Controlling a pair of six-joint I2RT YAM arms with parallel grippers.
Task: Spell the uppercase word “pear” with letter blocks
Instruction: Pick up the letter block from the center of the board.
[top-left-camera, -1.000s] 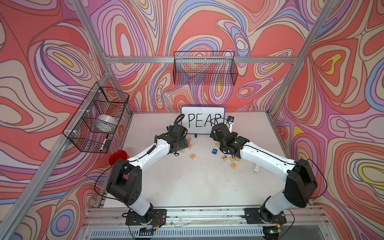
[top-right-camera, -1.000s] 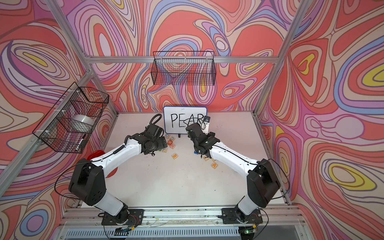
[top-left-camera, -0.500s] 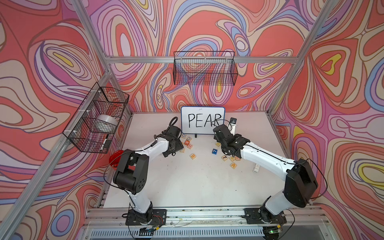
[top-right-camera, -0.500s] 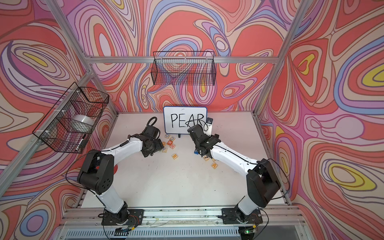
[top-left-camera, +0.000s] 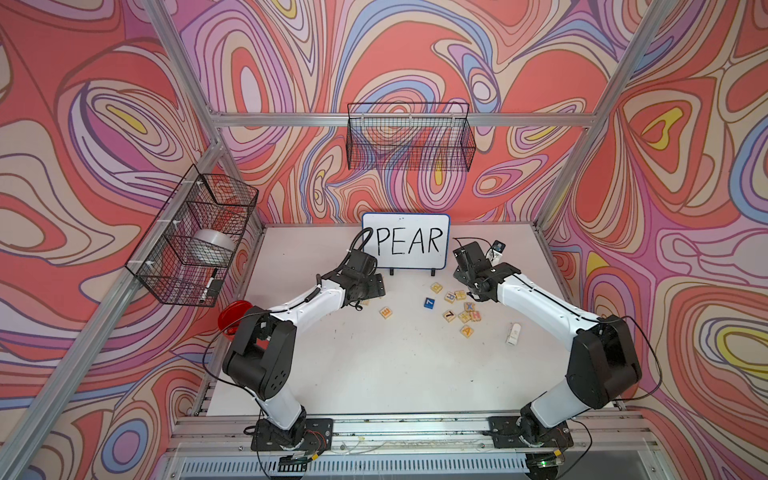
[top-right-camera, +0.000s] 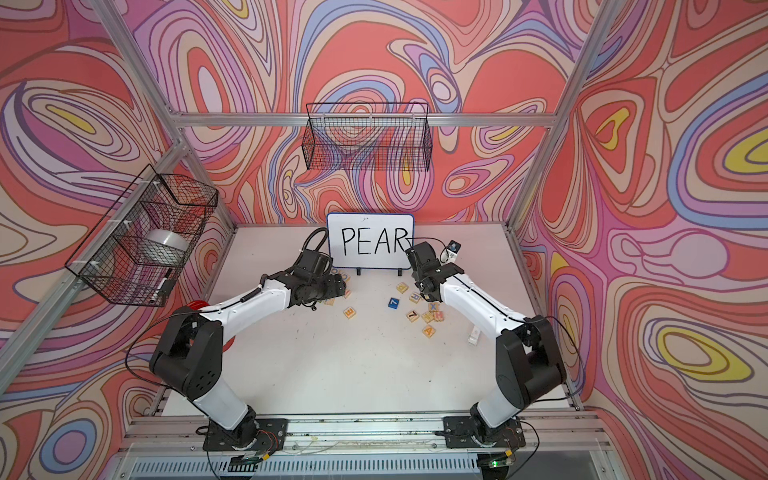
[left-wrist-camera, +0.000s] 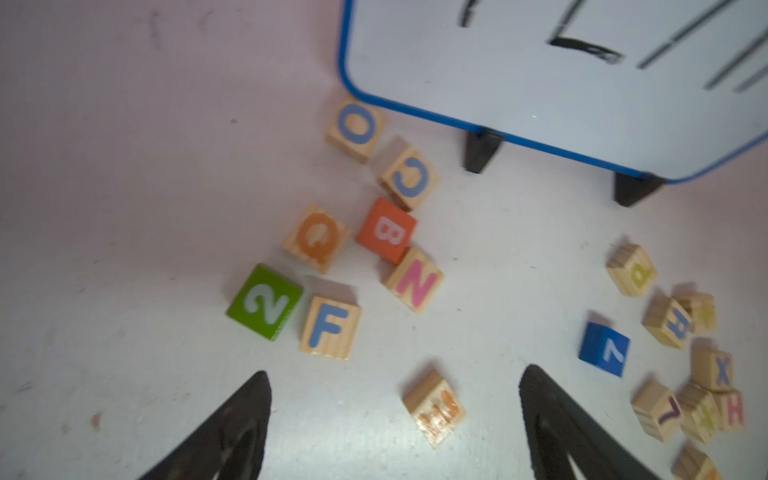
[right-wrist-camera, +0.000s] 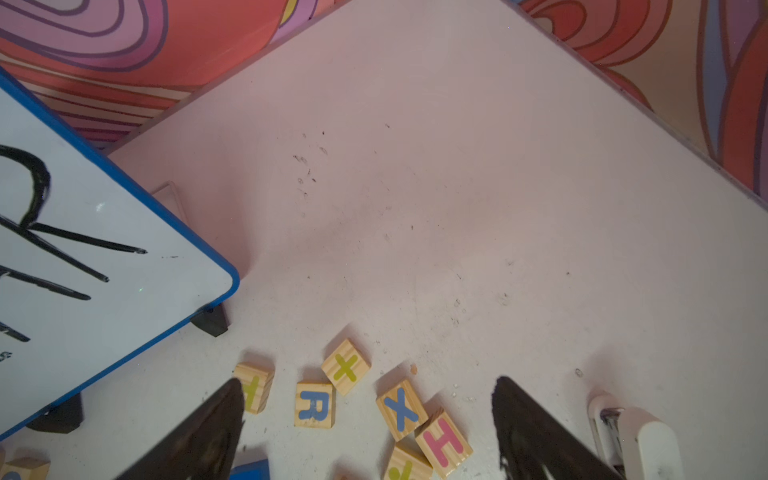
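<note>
My right gripper will next cross over, turn and go down to grip the P block (top-left-camera: 436, 287) (right-wrist-camera: 253, 386), first letter on the whiteboard, as it lies below, past the R block.
Four letter blocks lie loose in front of the whiteboard. In a top view, the E block (top-left-camera: 386, 312) lies left of the others, with the P block (top-left-camera: 436, 287), the R block (top-left-camera: 450, 297) and the A block (top-left-camera: 467, 331) in the right-hand cluster. My left gripper (left-wrist-camera: 395, 372) is open and empty, well above the table. The E block (left-wrist-camera: 434, 407) lies on the table, well below its fingers, untouched. My right gripper (right-wrist-camera: 369, 381) is also open and empty. The R block (right-wrist-camera: 313, 405) lies on the table, well below its fingertips, and one finger partly hides the P block (right-wrist-camera: 253, 386).
Other cubes surround them: blue 7 (top-left-camera: 429, 303), green 2 (left-wrist-camera: 266, 301), F (left-wrist-camera: 330, 328), N (left-wrist-camera: 413, 280), X (right-wrist-camera: 401, 409), H (right-wrist-camera: 442, 440). The whiteboard (top-left-camera: 405, 245) stands just behind. A white eraser (top-left-camera: 513, 333) lies right of the cluster, and a red object (top-left-camera: 232, 320) sits at the left edge.
My right gripper has drawn to the right, uncovering the blocks of the right cluster. My left arm has swung about, its gripper ending slightly further right. No block was taken hold of.
</note>
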